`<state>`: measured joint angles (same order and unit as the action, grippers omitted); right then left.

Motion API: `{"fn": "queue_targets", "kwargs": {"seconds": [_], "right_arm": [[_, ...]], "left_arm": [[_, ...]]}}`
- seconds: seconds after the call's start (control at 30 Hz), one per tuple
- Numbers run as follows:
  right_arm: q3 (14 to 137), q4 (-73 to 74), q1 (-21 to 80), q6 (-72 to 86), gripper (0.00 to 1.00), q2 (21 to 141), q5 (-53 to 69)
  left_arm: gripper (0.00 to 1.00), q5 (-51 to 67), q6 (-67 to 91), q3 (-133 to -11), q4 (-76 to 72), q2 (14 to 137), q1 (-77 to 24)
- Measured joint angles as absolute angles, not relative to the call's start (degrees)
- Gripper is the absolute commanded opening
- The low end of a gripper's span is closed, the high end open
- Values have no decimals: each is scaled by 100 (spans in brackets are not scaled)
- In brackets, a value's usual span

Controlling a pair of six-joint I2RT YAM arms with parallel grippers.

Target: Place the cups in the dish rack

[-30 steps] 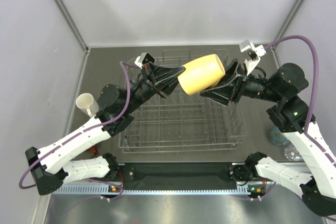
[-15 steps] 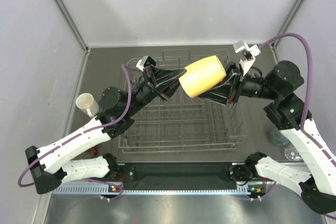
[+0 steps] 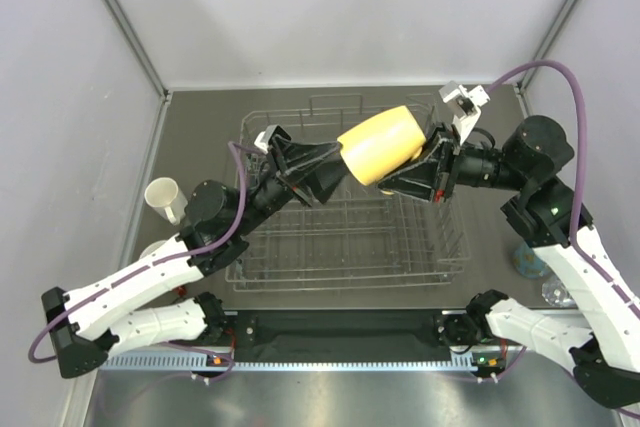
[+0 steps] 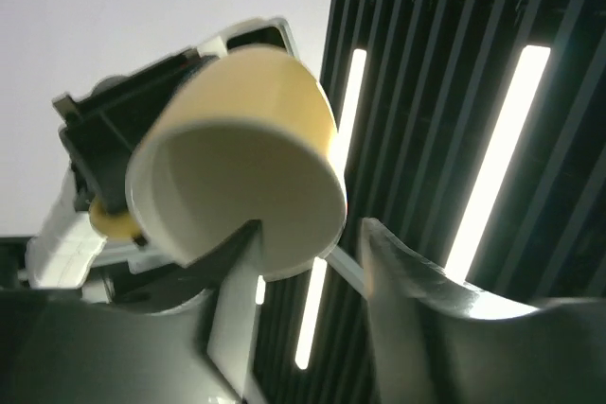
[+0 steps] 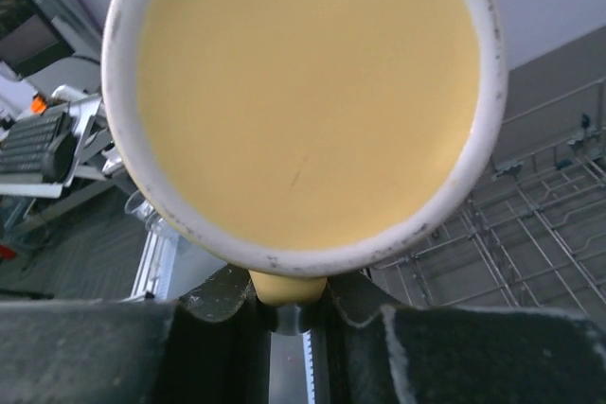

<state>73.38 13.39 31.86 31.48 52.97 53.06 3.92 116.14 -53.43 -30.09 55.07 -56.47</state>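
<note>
The yellow mug (image 3: 380, 144) is hanging sideways, so my right gripper will next turn it until the mug's opening points down, lower it onto the rack's side by the blue mug and let go.
The yellow mug (image 3: 380, 144) hangs on its side above the dish rack (image 3: 335, 280), a grey wire basket in mid-table. My right gripper (image 3: 418, 173) is shut on the mug's handle; in the right wrist view the mug's base (image 5: 303, 92) fills the frame above the right gripper (image 5: 289, 307). My left gripper (image 3: 326, 169) sits open just left of the mug's mouth. In the left wrist view the white inside of the mug (image 4: 237, 186) faces the left gripper (image 4: 305, 267), and the rim lies beside one finger without being pinched.
A white cup (image 3: 165, 197) stands on the table left of the rack, beside the left arm. A blue mug (image 3: 528, 260) and a clear glass (image 3: 556, 294) stand at the right edge behind the right arm. Grey walls close in on the table's sides and back.
My left gripper has opened off the mug's rim and drawn back slightly to the left. My right gripper has closed on the handle and now carries the mug alone.
</note>
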Motion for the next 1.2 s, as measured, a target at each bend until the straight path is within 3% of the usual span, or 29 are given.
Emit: {"fn": "queue_targets", "kwargs": {"seconds": [0.07, 0.23, 0.67, 0.87, 1.2], "right_arm": [[7306, 1352, 3144, 3267, 0, 5275, 5043], [7262, 1656, 3144, 3310, 0, 5177, 4639], [7703, 3791, 3144, 2893, 0, 5728, 2165], [8315, 4611, 3173, 2749, 0, 6705, 899], [8982, 5304, 3323, 3017, 0, 8350, -683]], "left_arm": [[71, 366, 11546, -5199, -2915, 5352, -5649], [82, 132, 11511, -4873, -2486, 4772, -5651], [84, -1037, 10357, -4554, 552, 2989, -5649], [83, -1503, 8770, -5631, 2110, 3625, -5645], [82, -2353, 5590, -7859, 3430, 5448, -5640]]}}
